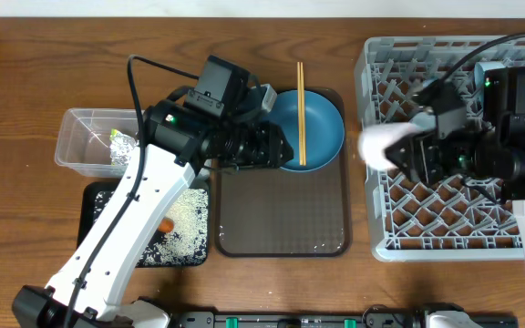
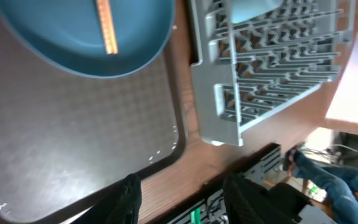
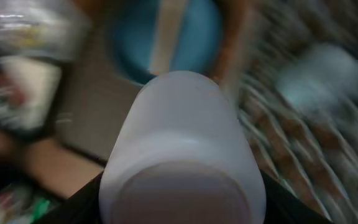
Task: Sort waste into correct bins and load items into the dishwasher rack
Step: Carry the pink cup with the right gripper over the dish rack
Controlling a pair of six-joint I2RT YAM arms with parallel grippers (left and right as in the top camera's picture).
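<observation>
The pale pink cup [image 1: 381, 144] should be lowered into the rack's empty near end next, after my right gripper moves back and to the right in the overhead view.
My right gripper [image 1: 399, 150] is shut on the pale pink cup [image 1: 381, 144] and holds it on its side over the left edge of the grey dishwasher rack [image 1: 454, 214]. The right wrist view is blurred; the cup [image 3: 179, 137] fills it between the fingers [image 3: 182, 202]. The blue plate [image 1: 322, 132] lies at the far end of the brown tray [image 1: 281, 219] with two wooden chopsticks [image 1: 301, 114] across it. My left gripper [image 1: 279, 148] is open and empty beside the plate's left rim. In the left wrist view its fingers [image 2: 182, 196] hover over the tray's edge, with the plate [image 2: 55, 43] beyond.
A clear tub [image 1: 76, 137] at the left holds the foil wrapper [image 1: 121, 150]. The black tray [image 1: 190, 223] in front of it holds rice bits and the carrot piece [image 1: 167, 224]. A light blue shape [image 2: 253, 7] sits in the rack [image 2: 260, 74].
</observation>
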